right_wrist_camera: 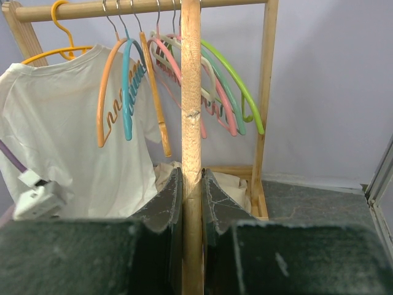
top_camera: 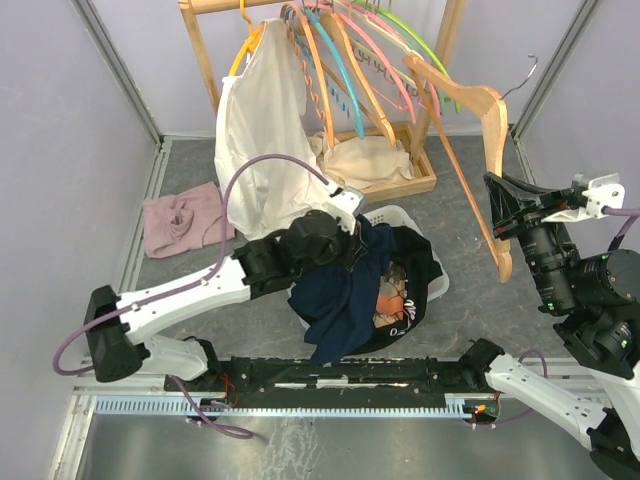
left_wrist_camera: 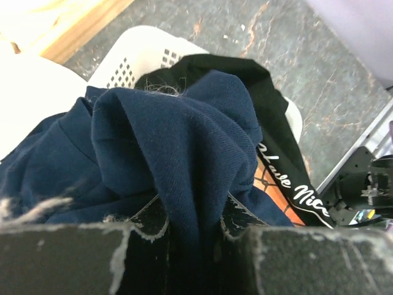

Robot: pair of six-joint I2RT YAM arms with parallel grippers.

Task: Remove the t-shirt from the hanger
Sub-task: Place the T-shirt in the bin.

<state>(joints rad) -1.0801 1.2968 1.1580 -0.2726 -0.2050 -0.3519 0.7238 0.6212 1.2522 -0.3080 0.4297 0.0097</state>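
Note:
My left gripper lowers into the white basket toward the black garment next, then releases the fold, since the navy t-shirt is off the hanger.
A navy t-shirt [top_camera: 335, 295] lies bunched over a white laundry basket [top_camera: 398, 216], off any hanger. My left gripper [top_camera: 352, 243] is shut on a fold of it; in the left wrist view the navy cloth [left_wrist_camera: 178, 141] runs down between the two pads of the gripper [left_wrist_camera: 193, 215]. A bare wooden hanger [top_camera: 482, 165] with a metal hook is held up at the right. My right gripper [top_camera: 503, 218] is shut on its arm; in the right wrist view the wooden bar [right_wrist_camera: 191, 117] stands upright, pinched in the gripper [right_wrist_camera: 191, 184].
A wooden rack [top_camera: 203, 55] at the back holds several coloured hangers [top_camera: 350, 60] and a white t-shirt [top_camera: 262, 130] on a yellow hanger. Cream cloth [top_camera: 365, 160] lies on the rack base. A pink garment [top_camera: 185, 225] lies on the floor at left. A black garment [top_camera: 418, 265] fills the basket.

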